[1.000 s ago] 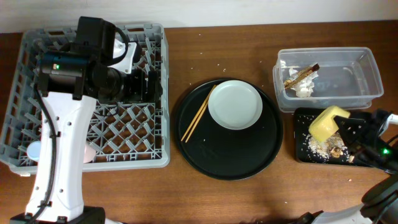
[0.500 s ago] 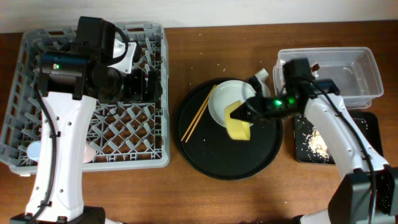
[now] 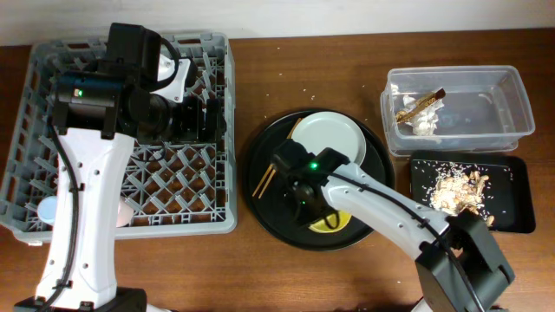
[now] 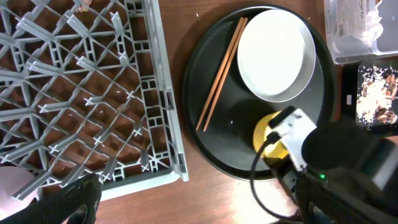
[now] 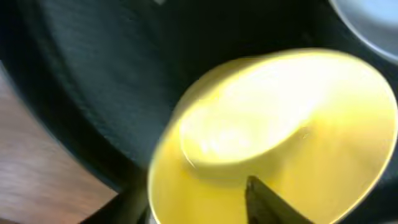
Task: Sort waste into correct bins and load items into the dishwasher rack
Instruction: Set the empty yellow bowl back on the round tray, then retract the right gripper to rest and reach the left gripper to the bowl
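The bowl is still outside the rack. My left gripper moves to the right in the overhead view and down onto the yellow bowl's rim next.
My right gripper is opening to let go of the yellow bowl over the front of the large round black tray. In the blurred right wrist view the yellow bowl fills the frame between my fingers. The pale grey plate and the chopsticks lie on that tray. My left gripper hangs open and empty over the grey dishwasher rack. The clear tub holds the wrapper strip and white tissue. Food scraps lie in the shallow black tray.
The round black tray sits between rack and bins. A light-blue cup and a pink cup sit in the rack's front left. The left wrist view shows the plate, chopsticks, bowl and rack.
My right arm swung left with the yellow bowl, from the shallow black tray to the front of the round tray. The scraps now show uncovered. My left arm has not moved.
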Controlling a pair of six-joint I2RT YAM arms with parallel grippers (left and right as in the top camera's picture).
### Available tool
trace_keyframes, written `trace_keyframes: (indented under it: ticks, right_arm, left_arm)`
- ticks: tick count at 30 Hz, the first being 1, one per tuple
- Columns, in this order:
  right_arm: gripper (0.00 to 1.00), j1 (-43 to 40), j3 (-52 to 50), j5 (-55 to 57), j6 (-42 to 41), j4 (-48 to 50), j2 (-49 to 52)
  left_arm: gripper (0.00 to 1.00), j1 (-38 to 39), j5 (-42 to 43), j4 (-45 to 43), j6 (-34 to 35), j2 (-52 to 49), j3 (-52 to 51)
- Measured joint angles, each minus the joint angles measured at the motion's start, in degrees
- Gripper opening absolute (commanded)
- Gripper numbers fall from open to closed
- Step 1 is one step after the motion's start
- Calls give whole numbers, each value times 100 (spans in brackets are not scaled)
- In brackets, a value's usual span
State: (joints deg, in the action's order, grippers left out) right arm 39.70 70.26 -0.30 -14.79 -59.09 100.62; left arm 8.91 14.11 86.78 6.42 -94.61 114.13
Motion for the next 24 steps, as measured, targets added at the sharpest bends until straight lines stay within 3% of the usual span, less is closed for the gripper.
trace_keyframes:
  ticks: [4,5,6,9,12,18,21,24]
  right_arm:
    - [64,-326,-28,138,-166,-378,-350]
    - [89,-337,-20,162,-212,-374,-1069]
    - [99,-337,22,190,-201,-391,-1652]
    - [98,-380,260,269,-214,-389,-3598]
    - [98,-385,302,437,-111,-649,-4725]
    - [98,-396,282,2586,671,-782,-6564]
    - [98,-1515,-455,2841,990,-46,-7167]
    - [98,-2732,-2122,2459,1078,1346,-7709]
  left_arm:
    - [99,0,0,0,0,0,0]
    - [99,0,0,-2,0,0,0]
    - [99,0,0,-4,0,0,0]
    - [99,0,2,-2,0,0,0]
    - [99,0,2,0,0,0,0]
    - [99,0,2,-2,0,0,0]
    - [99,0,2,0,0,0,0]
    - [99,0,-2,-2,0,0,0]
